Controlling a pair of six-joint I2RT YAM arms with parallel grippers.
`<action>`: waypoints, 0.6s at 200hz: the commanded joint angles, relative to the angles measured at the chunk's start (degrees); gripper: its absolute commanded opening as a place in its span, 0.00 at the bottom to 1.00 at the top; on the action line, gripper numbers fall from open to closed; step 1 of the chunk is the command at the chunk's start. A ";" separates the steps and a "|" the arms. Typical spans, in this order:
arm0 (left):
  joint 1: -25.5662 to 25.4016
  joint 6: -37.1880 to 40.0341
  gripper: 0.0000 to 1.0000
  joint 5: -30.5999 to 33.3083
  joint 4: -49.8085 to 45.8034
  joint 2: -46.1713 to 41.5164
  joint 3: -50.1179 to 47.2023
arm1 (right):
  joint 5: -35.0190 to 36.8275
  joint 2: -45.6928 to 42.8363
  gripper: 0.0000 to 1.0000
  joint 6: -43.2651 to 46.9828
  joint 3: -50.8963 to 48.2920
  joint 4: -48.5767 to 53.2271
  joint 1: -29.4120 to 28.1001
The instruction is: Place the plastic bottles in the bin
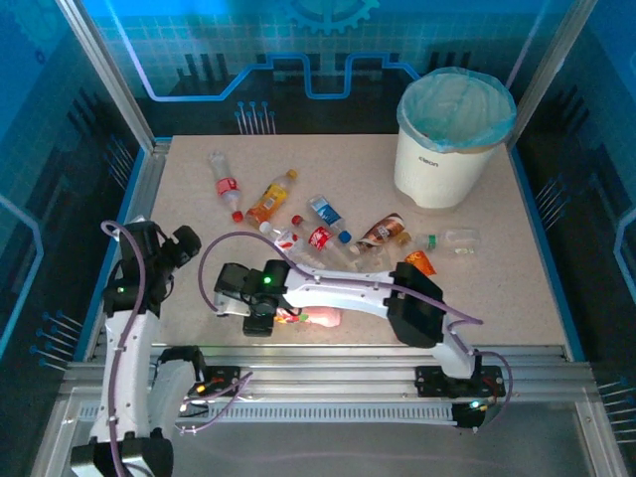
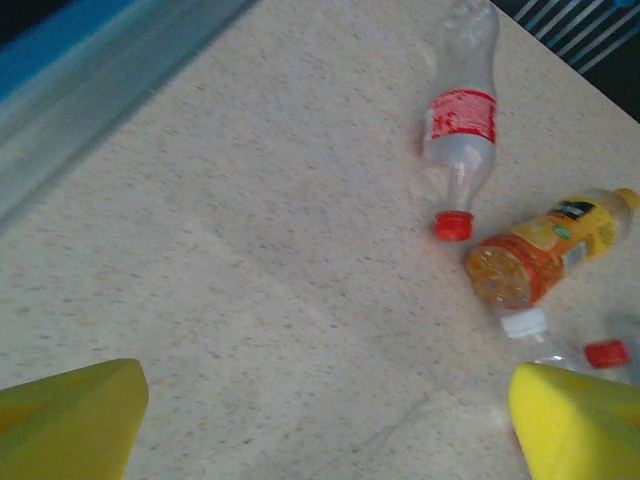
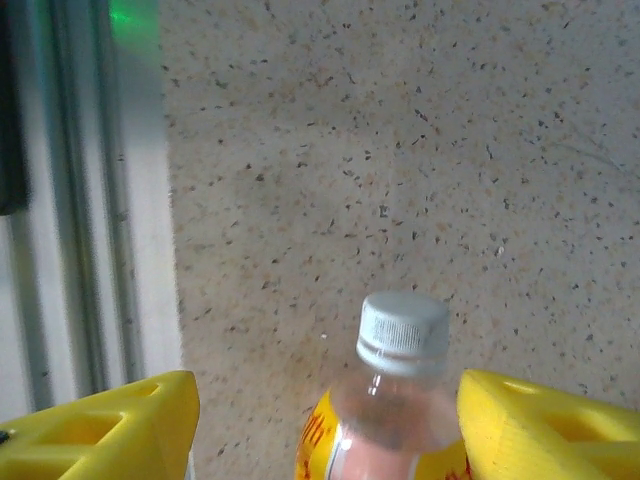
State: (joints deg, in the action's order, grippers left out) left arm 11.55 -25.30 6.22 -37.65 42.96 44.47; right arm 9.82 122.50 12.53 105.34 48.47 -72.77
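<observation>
The white-capped neck of the pink bottle lies below the robot's right gripper, between the yellow fingers, so the right gripper will move down around that end of the bottle next, with its fingers still open.
A pink bottle [image 3: 400, 410] with a white cap and a yellow label lies between my right gripper's [image 3: 325, 420] yellow fingers. The jaws are open: the bottle rests against the right finger and a gap stays on the left. From above, that pink bottle [image 1: 320, 318] lies by the table's near edge under the right gripper [image 1: 270, 316]. My left gripper [image 2: 330, 410] is open over bare table at the left [image 1: 184, 243]. Ahead of it lie a clear red-labelled bottle [image 2: 460, 130] and an orange bottle [image 2: 545, 250]. The white bin [image 1: 437, 169] stands at the far right.
Several more bottles lie across mid-table: a clear one [image 1: 227, 184], an orange one [image 1: 270, 197], a blue-labelled one [image 1: 328, 214], a brown one [image 1: 383, 232] and a clear one [image 1: 462, 238]. An aluminium rail [image 3: 80, 200] runs close beside the right gripper. Blue walls enclose the table.
</observation>
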 commanded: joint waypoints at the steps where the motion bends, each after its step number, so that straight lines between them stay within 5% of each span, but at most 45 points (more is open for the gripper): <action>1: 0.93 0.24 0.95 -9.88 4.24 -0.53 -2.72 | -1.31 3.98 0.69 2.05 5.53 4.17 0.84; 120: 0.23 2.34 0.95 -6.59 3.55 -2.97 -3.95 | 0.40 14.18 0.58 2.57 14.63 10.86 3.32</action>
State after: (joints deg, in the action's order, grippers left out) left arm 11.84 -24.25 -0.71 -34.48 40.42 40.88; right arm 10.02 135.61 14.48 118.39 56.71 -70.41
